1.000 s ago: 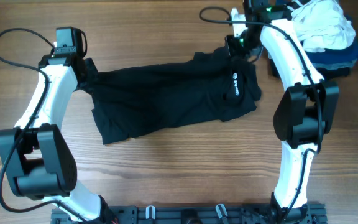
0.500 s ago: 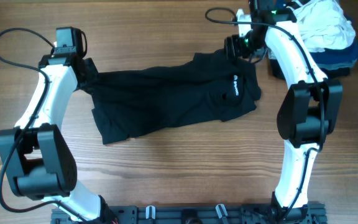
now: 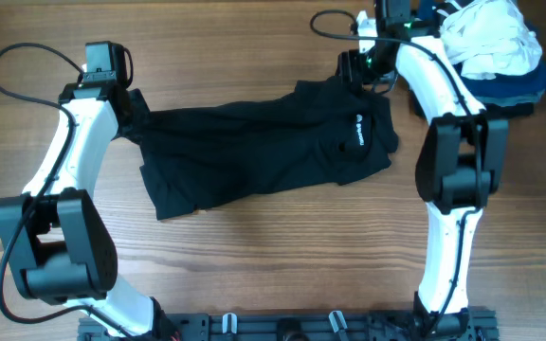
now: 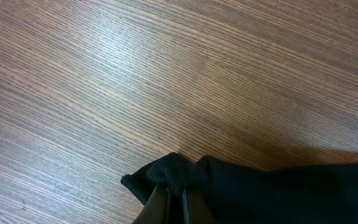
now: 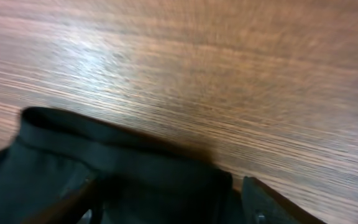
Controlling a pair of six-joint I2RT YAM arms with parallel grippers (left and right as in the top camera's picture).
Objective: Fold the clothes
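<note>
Next, my left gripper will lift, come back toward the garment's near corner [image 3: 167,203] and lower to release the bunched corner, since that end of the garment still lies unfolded.
A black garment [image 3: 263,152] lies spread across the middle of the wooden table. My left gripper [image 3: 133,106] is at its left end. In the left wrist view this gripper [image 4: 176,194] is shut on a bunched corner of the black cloth [image 4: 278,193]. My right gripper [image 3: 358,71] is over the garment's upper right edge. The blurred right wrist view shows this gripper [image 5: 169,199] open, with its fingers [image 5: 266,202] wide apart. The hem of the dark cloth [image 5: 135,162] lies loose between them.
A pile of clothes sits at the back right corner, a white garment [image 3: 491,33] on top of dark blue ones [image 3: 524,90]. Black cables [image 3: 12,71] loop beside the left arm and behind the right one. Bare wood [image 3: 282,256] runs along the front.
My right gripper has opened and come down over the garment's upper right edge, and its arm has shifted a little. The left gripper and the cloth have stayed where they were.
</note>
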